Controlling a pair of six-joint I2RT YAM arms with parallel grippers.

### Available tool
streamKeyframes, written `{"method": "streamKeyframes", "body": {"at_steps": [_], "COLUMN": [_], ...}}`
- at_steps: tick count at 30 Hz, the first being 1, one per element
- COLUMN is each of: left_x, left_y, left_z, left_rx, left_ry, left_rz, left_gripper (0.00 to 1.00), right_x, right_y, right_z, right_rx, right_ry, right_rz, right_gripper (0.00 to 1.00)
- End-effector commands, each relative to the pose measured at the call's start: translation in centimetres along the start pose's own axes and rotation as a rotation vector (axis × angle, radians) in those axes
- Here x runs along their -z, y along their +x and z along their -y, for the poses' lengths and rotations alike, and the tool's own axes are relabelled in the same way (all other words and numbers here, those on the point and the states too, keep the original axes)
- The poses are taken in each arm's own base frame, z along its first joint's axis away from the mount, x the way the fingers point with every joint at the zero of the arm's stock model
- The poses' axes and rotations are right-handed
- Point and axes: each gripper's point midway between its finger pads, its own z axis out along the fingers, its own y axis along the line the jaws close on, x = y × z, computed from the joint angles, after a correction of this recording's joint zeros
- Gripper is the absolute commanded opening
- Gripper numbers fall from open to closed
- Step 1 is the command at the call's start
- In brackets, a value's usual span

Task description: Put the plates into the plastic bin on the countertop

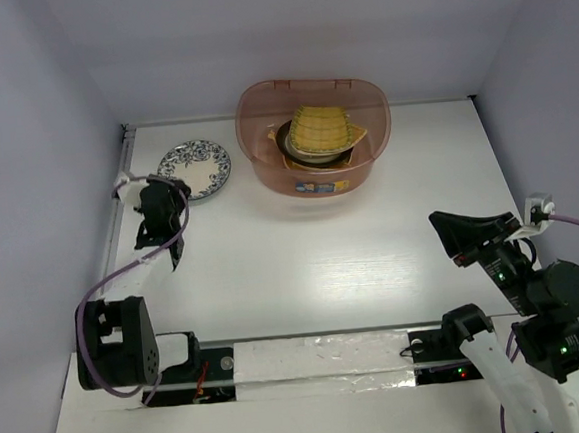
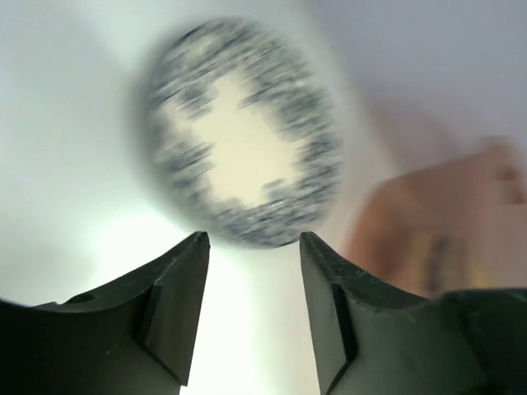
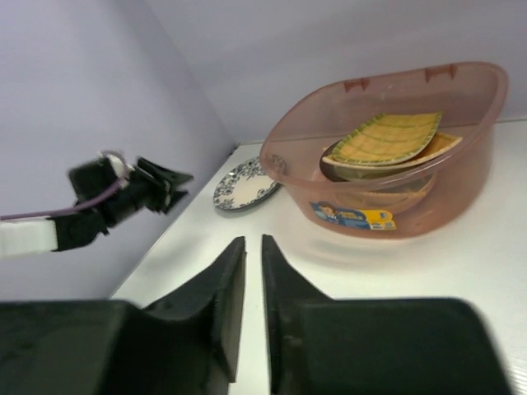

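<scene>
My left gripper moves down next until its open fingers straddle the near rim of the white plate, before it closes.
A white plate with a dark floral rim lies flat on the countertop, left of the plastic bin. The bin holds a stack of plates topped by a yellow-orange ribbed fan-shaped plate. My left gripper hovers just short of the floral plate, which looks blurred, and its jaws stand open with nothing between them. My right gripper hangs over the right side of the countertop, away from the bin. Its jaws are all but shut, with only a thin empty slit.
Pale walls close in the countertop on the left, back and right. A pale strip with both arm bases runs along the near edge. The left arm shows in the right wrist view, beside the floral plate. The bin's label faces forward.
</scene>
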Motion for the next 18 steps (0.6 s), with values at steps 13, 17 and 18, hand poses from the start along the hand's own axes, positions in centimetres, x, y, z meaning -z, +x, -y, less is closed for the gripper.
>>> {"method": "streamKeyframes", "body": {"at_steps": [13, 17, 18], "left_x": [-5.5, -7.1, -7.4], "left_y": [8.0, 8.5, 8.6], "left_z": [-9.7, -8.9, -8.9], "left_rx": [0.185, 0.215, 0.219], "left_ry": [-0.204, -0.188, -0.192], "left_rz": [-0.271, -0.298, -0.298], "left_gripper": [0.66, 0.63, 0.62], "right_x": [0.4, 0.2, 0.0], "right_y": [1.2, 1.4, 1.5], "right_z": [-1.8, -1.5, -1.4], "right_rx": [0.023, 0.028, 0.029], "right_ry": [-0.116, -0.109, -0.108], "right_rz": [-0.053, -0.057, -0.058], "right_gripper": [0.53, 0.52, 0.52]}}
